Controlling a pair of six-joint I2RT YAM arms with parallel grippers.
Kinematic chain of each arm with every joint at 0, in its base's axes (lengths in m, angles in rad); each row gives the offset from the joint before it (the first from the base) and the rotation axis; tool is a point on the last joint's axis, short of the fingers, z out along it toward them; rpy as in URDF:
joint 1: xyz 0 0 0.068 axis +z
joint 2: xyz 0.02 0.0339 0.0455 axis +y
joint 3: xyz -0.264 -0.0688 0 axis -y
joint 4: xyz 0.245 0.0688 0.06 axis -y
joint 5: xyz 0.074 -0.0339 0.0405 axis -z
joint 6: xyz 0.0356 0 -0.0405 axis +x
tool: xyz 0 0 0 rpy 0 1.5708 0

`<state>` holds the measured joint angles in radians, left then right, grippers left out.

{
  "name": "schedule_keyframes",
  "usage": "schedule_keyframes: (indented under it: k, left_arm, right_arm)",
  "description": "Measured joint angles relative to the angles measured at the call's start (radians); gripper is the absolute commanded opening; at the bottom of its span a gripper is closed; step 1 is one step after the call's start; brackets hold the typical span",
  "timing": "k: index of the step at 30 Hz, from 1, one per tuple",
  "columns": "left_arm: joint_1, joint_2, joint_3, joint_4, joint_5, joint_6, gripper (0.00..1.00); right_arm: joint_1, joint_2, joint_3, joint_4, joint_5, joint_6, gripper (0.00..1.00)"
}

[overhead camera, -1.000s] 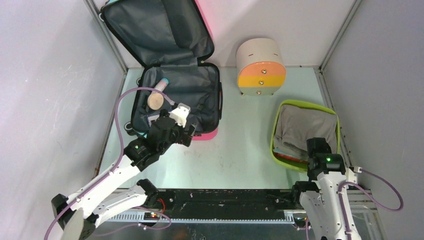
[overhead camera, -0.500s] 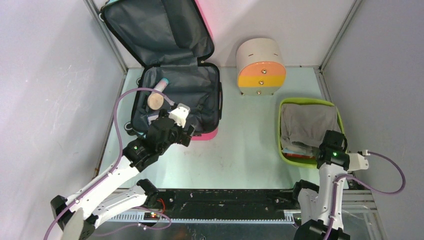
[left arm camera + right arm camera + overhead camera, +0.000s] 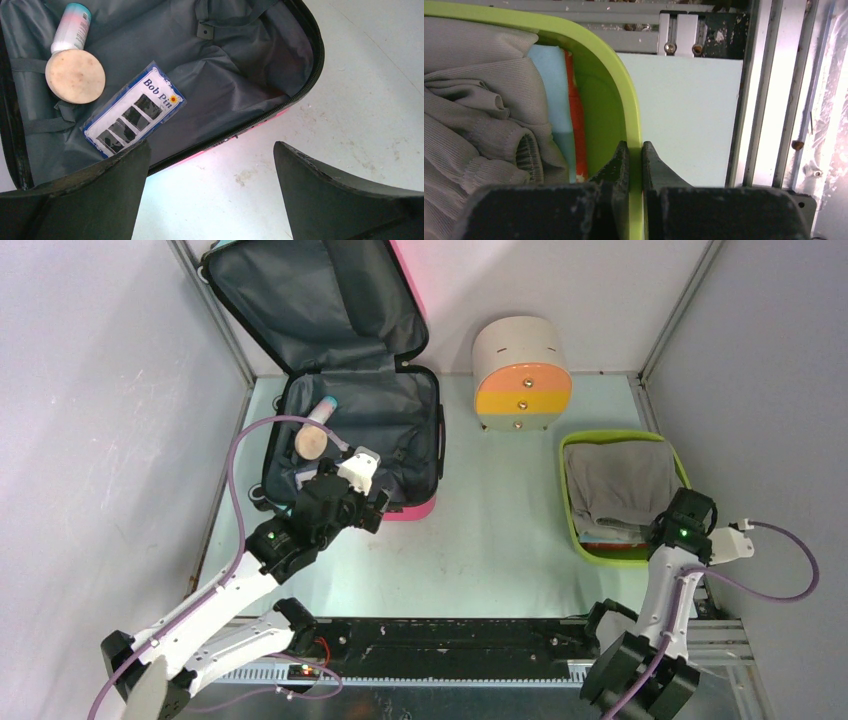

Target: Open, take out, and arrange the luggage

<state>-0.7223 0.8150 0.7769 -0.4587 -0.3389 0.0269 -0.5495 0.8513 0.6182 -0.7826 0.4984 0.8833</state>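
Note:
I should next keep my right gripper in place and open its fingers to release the tray's lime-green rim, because the tray [image 3: 624, 85] is resting on the table.
The luggage [image 3: 390, 425] lies open at the back left, its lid [image 3: 310, 300] leaning on the wall and its dark grey lining showing. Inside lie a Bob Pin card [image 3: 132, 111], a round beige disc [image 3: 75, 76] and a small bottle [image 3: 72, 22]. My left gripper [image 3: 211, 145] hangs open over the floor just in front of the luggage's [image 3: 235, 75] near edge, holding nothing. It shows in the top view as the left gripper [image 3: 372, 505]. My right gripper [image 3: 635, 145] is shut on the rim of the lime-green tray [image 3: 624, 85] at its near right corner.
The tray [image 3: 566, 490] holds folded grey clothing [image 3: 620, 485] with a blue and an orange item [image 3: 574, 120] beside it. A beige cylinder with an orange-yellow face [image 3: 522, 370] stands at the back. Metal frame rails [image 3: 764, 100] run close to the tray's right side.
The right arm has swung to the right with the tray's rim in its grip, and the tray has slid right and turned square to the walls. The left arm has not moved.

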Motion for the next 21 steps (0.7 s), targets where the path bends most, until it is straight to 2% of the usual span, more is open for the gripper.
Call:
schedule_keyframes:
  k: [11,12,17,21]
  left_arm:
    - [0.000,0.009,0.000,-0.001,-0.034,-0.001,1.00]
    - [0.000,0.009,0.000,-0.002,-0.037,0.000,1.00]
    - [0.000,0.008,0.000,-0.003,-0.051,0.000,1.00]
    - [0.000,0.011,0.000,-0.010,-0.056,0.000,1.00]
  right_arm:
    - [-0.040,0.045,0.032,0.055,-0.013,-0.079,0.02]
    - [-0.042,0.045,0.032,0.063,-0.014,-0.092,0.05]
    - [-0.043,0.060,0.075,0.066,-0.008,-0.108,0.41]
    - [-0.050,0.038,0.165,0.058,0.024,-0.087,0.52]
